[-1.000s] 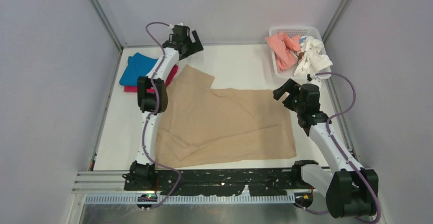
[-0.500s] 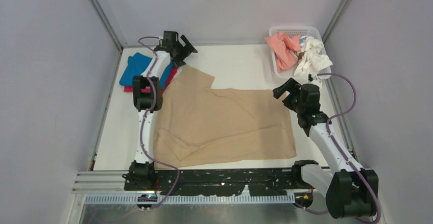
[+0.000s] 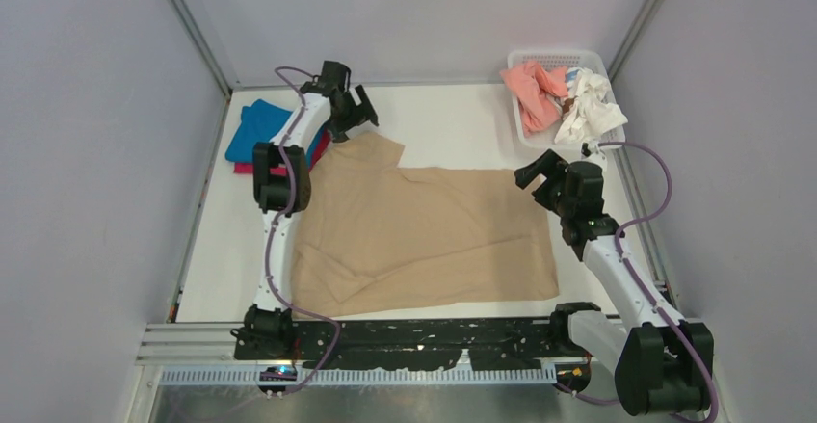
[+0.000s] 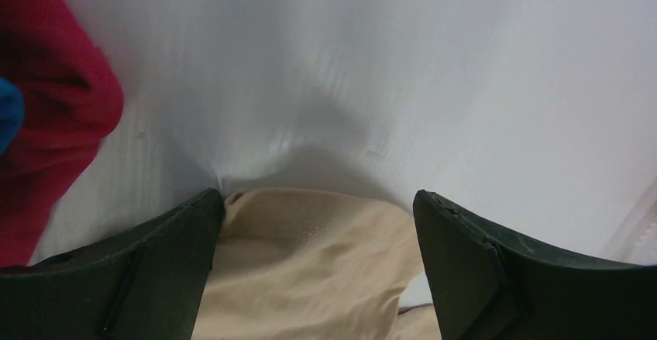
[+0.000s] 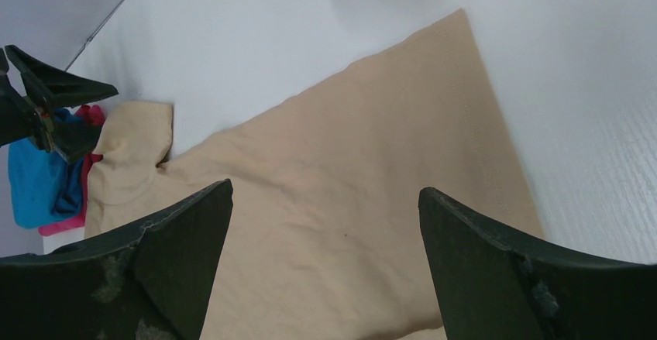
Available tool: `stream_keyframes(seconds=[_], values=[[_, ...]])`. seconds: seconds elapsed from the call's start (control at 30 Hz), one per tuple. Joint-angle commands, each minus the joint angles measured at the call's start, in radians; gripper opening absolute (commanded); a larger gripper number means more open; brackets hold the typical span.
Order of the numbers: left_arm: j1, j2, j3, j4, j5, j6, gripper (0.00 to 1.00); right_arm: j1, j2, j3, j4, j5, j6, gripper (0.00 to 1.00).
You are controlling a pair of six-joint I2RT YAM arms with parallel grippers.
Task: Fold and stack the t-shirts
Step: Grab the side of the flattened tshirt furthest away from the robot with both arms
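I should move my left gripper back a little over the cloth next. Then I should close it on the tan sleeve's far edge [image 3: 362, 139] [image 4: 319, 218].
The tan t-shirt [image 3: 424, 230] lies spread flat on the table's middle; it also shows in the right wrist view [image 5: 349, 200]. Its far-left sleeve corner [image 4: 310, 262] sits between my left gripper's [image 3: 349, 115] open jaws, low over the cloth. My right gripper [image 3: 536, 171] is open and empty, hovering above the shirt's far-right corner. A blue t-shirt [image 3: 255, 126] lies folded on a magenta one [image 3: 323, 144] at the far left. The salmon t-shirt [image 3: 533, 91] and the white t-shirt [image 3: 592, 105] lie crumpled in the basket.
The white mesh basket [image 3: 559, 59] stands at the far right corner. Grey walls close the table on three sides. The folded blue and magenta stack lies just left of my left gripper, seen in the left wrist view [image 4: 46, 108].
My left gripper has moved toward the table's near side and come down from the far-left corner onto the tan shirt's sleeve corner. The right arm has barely moved.
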Motion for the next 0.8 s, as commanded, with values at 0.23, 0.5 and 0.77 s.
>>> stream_keyframes(seconds=[0.23,0.5,0.77], values=[[-0.005,-0.059,0.002,-0.172,-0.090,0.135,0.67,-0.002,-0.005,-0.006,0.089,-0.008,0.015,0.95],[-0.005,-0.052,0.024,-0.111,-0.044,0.119,0.37,-0.003,0.047,0.026,0.045,0.018,-0.012,0.97],[-0.008,-0.098,-0.030,-0.033,0.027,0.162,0.04,0.013,0.302,0.161,0.016,0.163,-0.049,0.97]])
